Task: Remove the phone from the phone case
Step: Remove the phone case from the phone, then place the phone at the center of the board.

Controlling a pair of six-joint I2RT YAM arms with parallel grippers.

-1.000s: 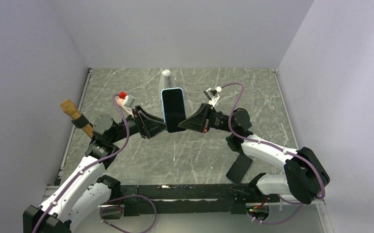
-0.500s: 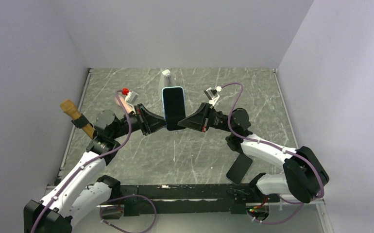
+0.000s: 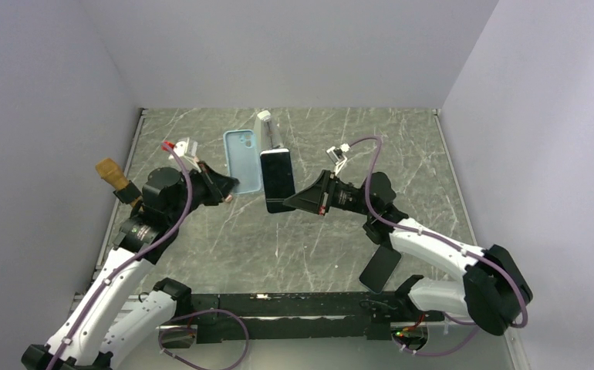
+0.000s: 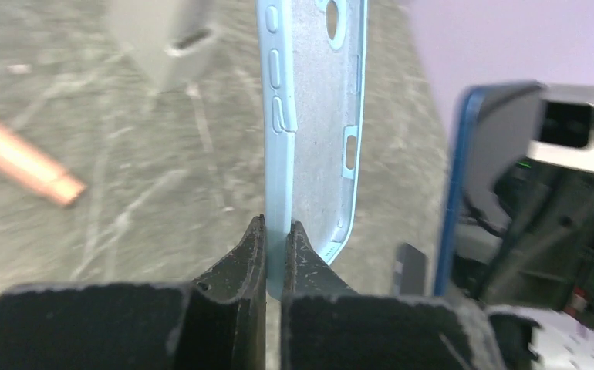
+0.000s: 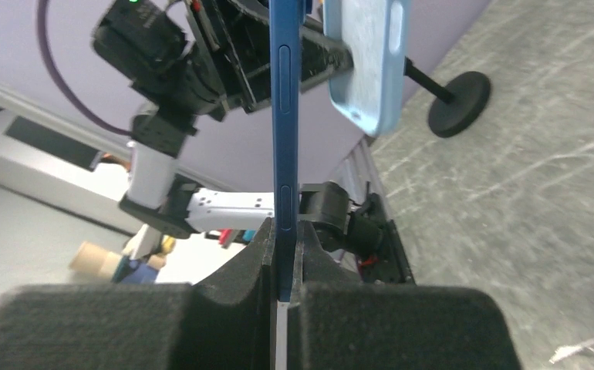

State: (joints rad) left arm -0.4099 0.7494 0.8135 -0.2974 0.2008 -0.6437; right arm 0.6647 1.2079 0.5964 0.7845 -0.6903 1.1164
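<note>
The case is already off, so next I need to move the phone (image 3: 277, 179) in my right gripper back and down onto the bare marble by the table's near edge and release it.
The light blue phone case (image 3: 243, 158) is off the phone and hangs in the air left of it. My left gripper (image 3: 229, 185) is shut on the case's lower edge. In the left wrist view the case (image 4: 313, 116) stands upright between the closed jaws of that gripper (image 4: 278, 231), its hollow inside facing right. The phone (image 3: 277, 179), dark screen and blue frame, is held upright by my right gripper (image 3: 292, 202), which is shut on its lower right edge. The right wrist view shows the phone (image 5: 285, 116) edge-on in the right gripper (image 5: 282, 231), with the case (image 5: 367, 54) a little apart beyond it.
A grey-white block (image 3: 266, 126) stands at the back of the marble table (image 3: 402, 146). A brown wooden piece (image 3: 111, 171) sits at the left edge. A flat black slab (image 3: 379, 267) lies by the right arm's base. A round black stand base (image 5: 457, 104) sits on the table.
The left gripper closed on the case and drew it away to the left, off the phone. The phone stayed in the right gripper, which dipped slightly.
</note>
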